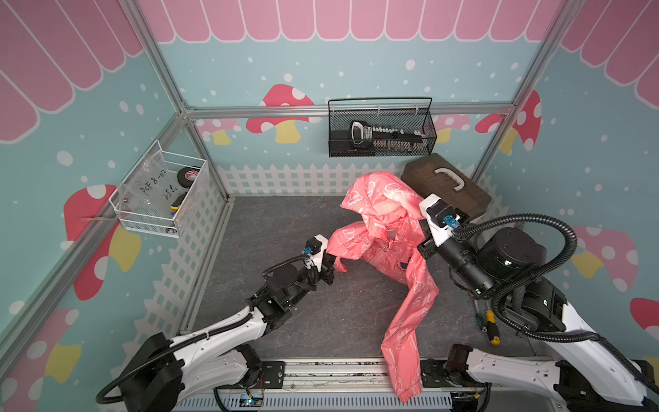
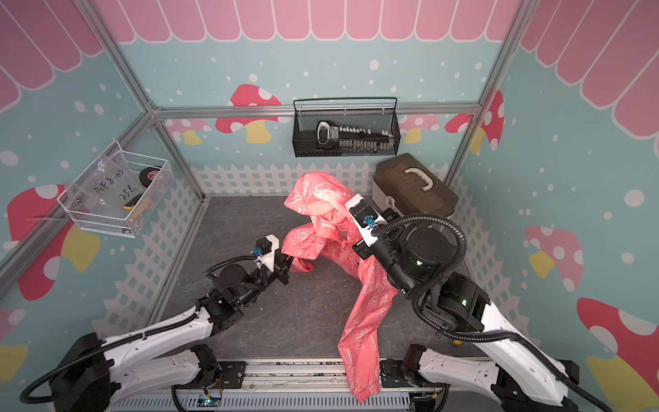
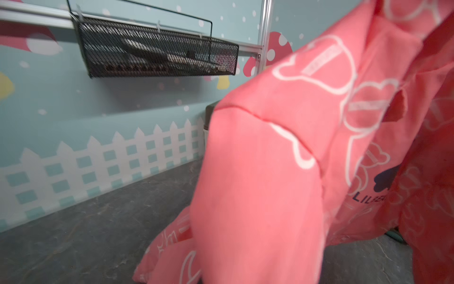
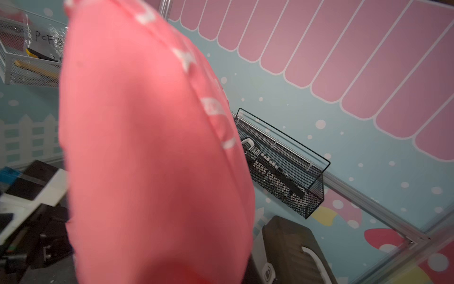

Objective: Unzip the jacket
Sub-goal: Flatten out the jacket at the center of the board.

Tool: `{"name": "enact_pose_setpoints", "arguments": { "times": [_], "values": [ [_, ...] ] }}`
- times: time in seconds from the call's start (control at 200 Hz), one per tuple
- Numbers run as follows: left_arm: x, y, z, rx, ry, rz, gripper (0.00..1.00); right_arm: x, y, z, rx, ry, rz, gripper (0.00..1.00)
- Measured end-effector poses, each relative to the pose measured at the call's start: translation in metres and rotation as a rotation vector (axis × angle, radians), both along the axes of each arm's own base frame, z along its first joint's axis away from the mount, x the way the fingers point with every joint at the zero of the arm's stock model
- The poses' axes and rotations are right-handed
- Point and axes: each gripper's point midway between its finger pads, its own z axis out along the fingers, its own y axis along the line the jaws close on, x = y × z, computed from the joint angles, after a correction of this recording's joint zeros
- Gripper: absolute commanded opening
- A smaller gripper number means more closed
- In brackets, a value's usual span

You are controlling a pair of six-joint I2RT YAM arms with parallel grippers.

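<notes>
The right gripper next moves down and outward to a spot above the grey table top beside the toolbox to release the jacket (image 1: 383, 221), which hangs lifted.
The coral-pink jacket (image 1: 383, 221) with white bear outlines hangs lifted over the grey table top in both top views, hood toward the back wall. Its front zipper (image 1: 386, 247) runs down the chest beside a navy logo (image 1: 403, 265). One sleeve (image 1: 406, 339) trails down across the front rail. My left gripper (image 1: 331, 265) is shut on the other sleeve's fabric at the jacket's left side. My right gripper (image 1: 419, 237) is shut on the jacket near the hood, fingers buried in cloth. Pink fabric (image 3: 270, 172) covers about the right half of the left wrist view, and fabric (image 4: 147, 147) hides the jaws in the right wrist view.
A dark toolbox (image 1: 445, 185) with a white handle stands at the back right, close behind my right wrist. A black mesh basket (image 1: 381, 132) hangs on the back wall. A white wire basket (image 1: 160, 192) hangs on the left wall. Yellow-handled tools (image 1: 490, 326) lie under the right arm.
</notes>
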Motion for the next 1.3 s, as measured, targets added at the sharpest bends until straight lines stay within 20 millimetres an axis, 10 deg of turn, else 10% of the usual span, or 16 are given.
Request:
{"name": "enact_pose_setpoints", "arguments": {
  "times": [0.345, 0.54, 0.791, 1.051, 1.141, 1.296],
  "values": [
    [-0.094, 0.065, 0.133, 0.034, -0.195, -0.084, 0.00, -0.079, -0.052, 0.031, 0.064, -0.150, 0.223, 0.00],
    [-0.108, 0.078, 0.129, 0.159, -0.082, -0.099, 0.00, -0.059, -0.039, 0.040, 0.007, -0.060, 0.170, 0.00],
    [-0.032, 0.070, 0.031, 0.470, 0.303, 0.098, 0.00, 0.064, -0.008, -0.020, -0.157, 0.161, -0.151, 0.00],
    [0.062, 0.125, -0.096, 0.432, 0.813, 0.304, 0.18, 0.237, 0.018, -0.231, -0.093, 0.730, -0.139, 0.08],
    [0.085, 0.134, -0.133, 0.416, 0.943, 0.331, 0.31, 0.289, 0.030, -0.302, -0.009, 0.907, -0.124, 0.26],
    [0.138, 0.139, -0.194, 0.426, 1.124, 0.358, 0.42, 0.381, 0.032, -0.369, 0.114, 1.035, -0.151, 0.43]
  ]
}}
